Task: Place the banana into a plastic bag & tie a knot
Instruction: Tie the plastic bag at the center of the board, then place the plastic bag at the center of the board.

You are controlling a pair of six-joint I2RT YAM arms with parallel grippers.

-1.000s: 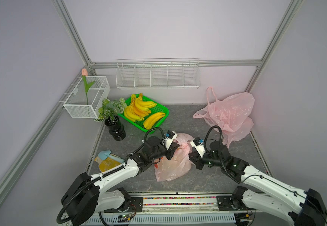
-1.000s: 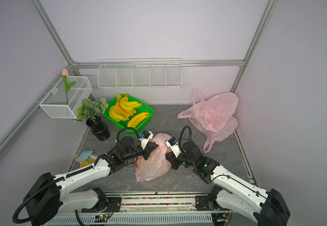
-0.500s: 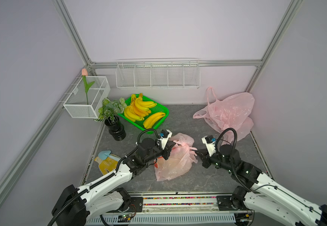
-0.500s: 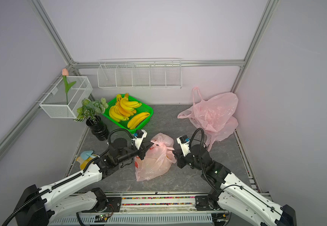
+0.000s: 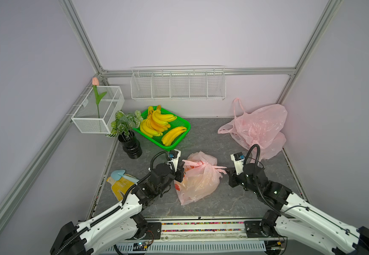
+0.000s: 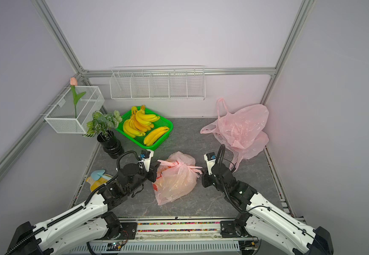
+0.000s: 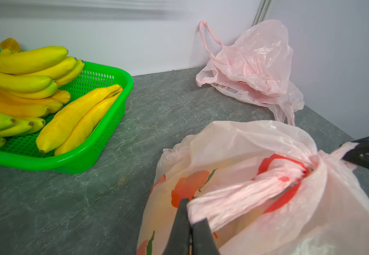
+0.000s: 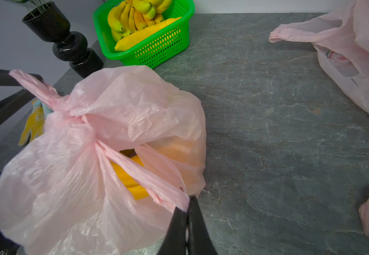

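Note:
My right gripper should next pull away from the knot [image 5: 202, 164], then move outward and release on the bare tabletop between basket and spare bags.
A pink plastic bag [image 5: 198, 180] [image 6: 174, 178] lies mid-table, its two handles crossed in a knot [image 5: 202, 164] on top. A yellow banana [image 8: 128, 174] shows through the bag's mouth in the right wrist view. My left gripper [image 5: 180, 170] [image 7: 189, 205] is shut on the bag's left handle [image 7: 234, 196]. My right gripper [image 5: 227, 174] [image 8: 188, 199] is shut on the right handle [image 8: 148, 174]. Both handles run taut from the knot [image 8: 84, 123] out to the jaws, one gripper on each side of the bag.
A green basket [image 5: 180, 139] of bananas stands at the back left, beside a black vase [image 5: 131, 146] with a plant. Spare pink bags [image 5: 258, 130] are heaped at the back right. A yellow glove [image 5: 121, 186] lies by the left edge. Wire baskets hang on the walls.
Both grippers have drawn apart, left one leftward and right one rightward, each still shut on its handle. The handles have stretched taut and the knot has closed tighter.

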